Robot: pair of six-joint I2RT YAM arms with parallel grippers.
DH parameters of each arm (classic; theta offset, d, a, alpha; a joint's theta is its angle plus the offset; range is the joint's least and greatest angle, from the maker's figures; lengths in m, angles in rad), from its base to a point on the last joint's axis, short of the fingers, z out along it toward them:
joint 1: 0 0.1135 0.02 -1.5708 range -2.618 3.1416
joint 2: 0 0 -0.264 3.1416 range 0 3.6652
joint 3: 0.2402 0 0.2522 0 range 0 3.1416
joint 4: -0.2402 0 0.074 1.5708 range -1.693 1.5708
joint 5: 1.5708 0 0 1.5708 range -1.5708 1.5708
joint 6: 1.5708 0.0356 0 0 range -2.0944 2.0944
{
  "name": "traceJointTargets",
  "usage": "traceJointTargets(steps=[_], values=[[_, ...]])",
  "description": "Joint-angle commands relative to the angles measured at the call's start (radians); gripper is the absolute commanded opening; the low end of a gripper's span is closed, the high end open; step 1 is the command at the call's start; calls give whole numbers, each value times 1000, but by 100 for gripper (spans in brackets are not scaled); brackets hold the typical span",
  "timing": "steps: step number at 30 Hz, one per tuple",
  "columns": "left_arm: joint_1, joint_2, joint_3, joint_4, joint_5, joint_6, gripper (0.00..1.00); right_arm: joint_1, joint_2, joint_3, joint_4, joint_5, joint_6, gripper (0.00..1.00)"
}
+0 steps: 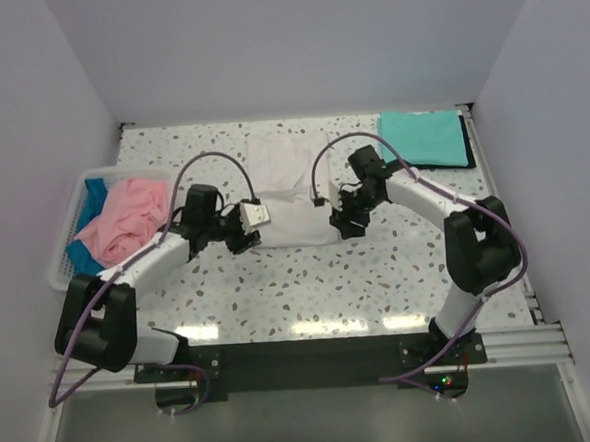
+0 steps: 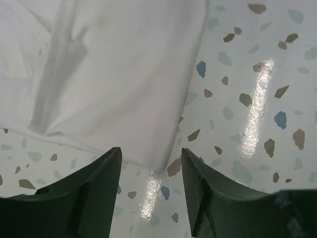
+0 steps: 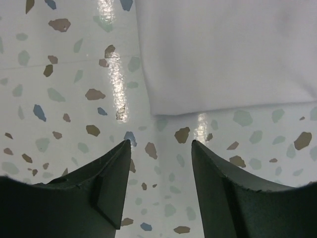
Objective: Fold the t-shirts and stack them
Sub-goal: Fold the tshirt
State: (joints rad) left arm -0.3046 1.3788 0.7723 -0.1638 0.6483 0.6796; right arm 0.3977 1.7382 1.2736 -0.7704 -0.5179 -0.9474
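Note:
Next, my right gripper will lower and move left in the top view onto the white t-shirt's near corner (image 1: pixel 337 240) (image 3: pixel 157 108), since that corner lies just beyond its open fingers.
The white t-shirt (image 1: pixel 291 191) lies partly folded in the middle of the table. My left gripper (image 1: pixel 248 234) is open and empty at its near left corner; in the left wrist view (image 2: pixel 151 151) that corner of the white cloth (image 2: pixel 119 74) lies just ahead of the fingertips. My right gripper (image 1: pixel 347 223) is open and empty at its near right corner; the right wrist view (image 3: pixel 161 144) shows the cloth corner (image 3: pixel 223 54) just ahead. A folded teal t-shirt (image 1: pixel 425 138) lies at the back right. The pink t-shirt (image 1: pixel 125 221) and blue t-shirt (image 1: pixel 93 198) are heaped in the basket.
A white lattice basket (image 1: pixel 61 245) stands at the left edge of the speckled table. White walls close the back and both sides. Cables loop over both arms.

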Motion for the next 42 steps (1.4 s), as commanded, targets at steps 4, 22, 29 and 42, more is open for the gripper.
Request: traceJointTargets(steps=[4, 22, 29, 42], values=[[-67, 9, -97, 115, -95, 325, 57, 85, 9, -48, 152, 56, -166, 56], [-97, 174, -85, 124, -114, 436, 42, 130, 142, -100, 192, 82, -228, 50], [-102, 177, -82, 64, -131, 452, 19, 130, 144, -132, 230, 125, -223, 20], [-102, 81, 246, -187, -102, 213, 0, 53, 8, 131, 27, 91, -79, 0]])
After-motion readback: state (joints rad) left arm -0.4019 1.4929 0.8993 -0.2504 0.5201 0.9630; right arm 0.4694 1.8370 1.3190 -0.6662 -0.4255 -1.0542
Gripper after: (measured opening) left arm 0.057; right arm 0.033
